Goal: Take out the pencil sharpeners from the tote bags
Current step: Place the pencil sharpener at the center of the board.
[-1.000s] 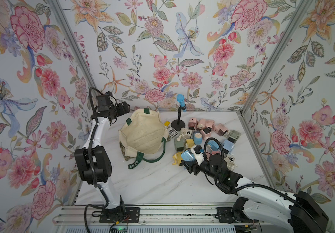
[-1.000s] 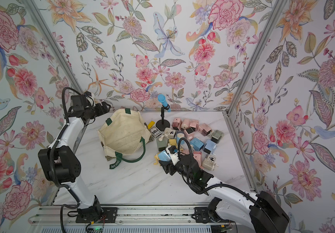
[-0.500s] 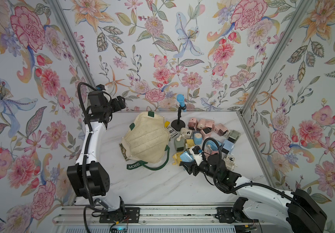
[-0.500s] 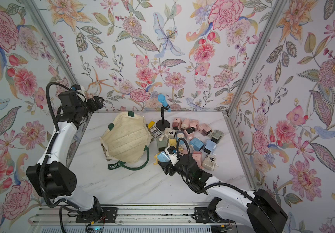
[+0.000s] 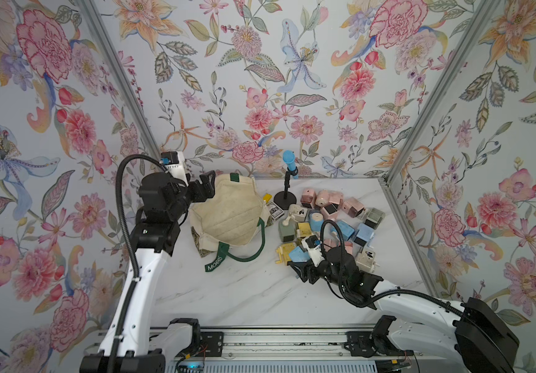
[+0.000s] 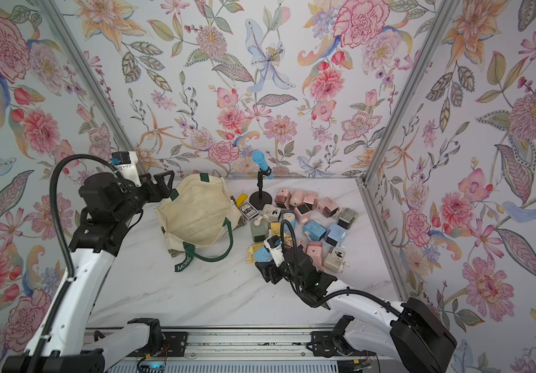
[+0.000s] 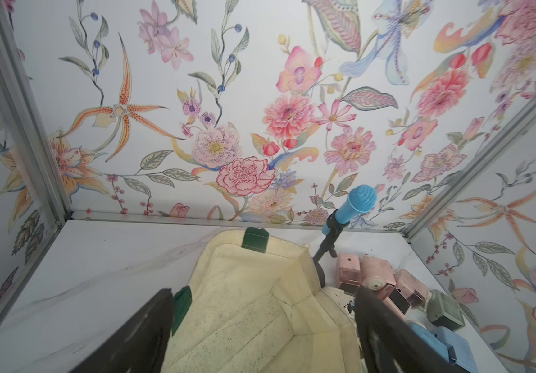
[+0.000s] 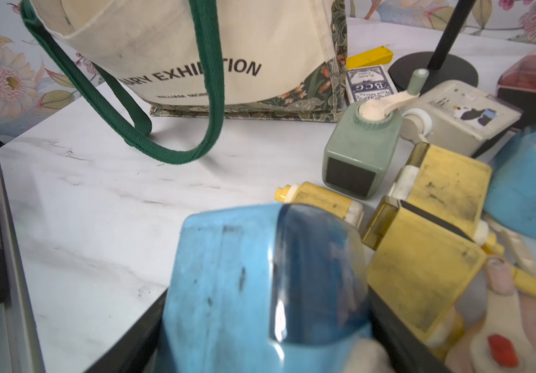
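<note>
Bare tabletop is below and back of my right gripper, so I should move the gripper down and back and release the light blue pencil sharpener (image 5: 299, 255) clear of the yellow ones.
The cream tote bag (image 5: 228, 219) (image 6: 195, 213) with dark green handles stands open at mid-table, and only bare canvas shows inside it (image 7: 244, 306). My left gripper (image 5: 207, 190) (image 6: 160, 185) (image 7: 265, 323) hovers open over the bag's back-left rim, holding nothing. Many pastel pencil sharpeners (image 5: 331, 219) (image 6: 308, 219) lie heaped to the right of the bag. At the pile's near-left edge, low by the tabletop, my right gripper (image 5: 302, 268) (image 6: 268, 269) is shut on a light blue pencil sharpener (image 8: 260, 284) (image 5: 299, 255).
A blue microphone (image 5: 289, 161) on a black round-based stand sits behind the pile. A dark playing-card box (image 8: 370, 84) and a flat yellow bar (image 8: 370, 56) lie between bag and stand. Floral walls close in three sides; a rail (image 5: 260, 342) runs along the front.
My left arm has swung round and its gripper has come up and right toward the bag's rim. The bag has shifted and now stands open. My right arm has hardly moved.
</note>
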Action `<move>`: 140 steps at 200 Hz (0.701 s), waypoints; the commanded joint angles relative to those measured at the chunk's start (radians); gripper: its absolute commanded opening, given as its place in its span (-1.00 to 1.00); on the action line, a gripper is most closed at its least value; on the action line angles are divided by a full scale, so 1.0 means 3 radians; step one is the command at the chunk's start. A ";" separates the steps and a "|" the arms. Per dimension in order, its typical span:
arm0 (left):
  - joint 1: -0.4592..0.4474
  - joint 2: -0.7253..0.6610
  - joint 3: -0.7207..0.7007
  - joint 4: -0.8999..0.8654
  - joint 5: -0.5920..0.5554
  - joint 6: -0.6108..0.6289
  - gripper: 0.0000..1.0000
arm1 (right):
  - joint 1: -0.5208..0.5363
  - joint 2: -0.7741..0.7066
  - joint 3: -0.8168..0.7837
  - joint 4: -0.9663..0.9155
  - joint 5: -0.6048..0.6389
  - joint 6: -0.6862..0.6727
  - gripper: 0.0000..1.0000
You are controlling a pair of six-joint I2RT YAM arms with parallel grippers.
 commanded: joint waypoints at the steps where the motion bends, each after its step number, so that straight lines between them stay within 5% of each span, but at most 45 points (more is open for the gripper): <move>1: -0.0012 -0.0603 -0.0432 0.0161 -0.0181 0.0127 0.77 | -0.0018 0.0024 -0.0017 -0.0226 0.0109 0.0220 0.30; 77: -0.0008 -0.2081 -0.1953 -0.0040 -0.0230 -0.0153 0.72 | 0.0025 0.0144 -0.0373 -0.0158 0.0394 0.0743 0.41; 140: -0.0015 -0.2325 -0.2358 0.0027 -0.0637 -0.0413 0.87 | 0.0099 0.0256 -0.0297 -0.0224 0.0628 0.0822 0.97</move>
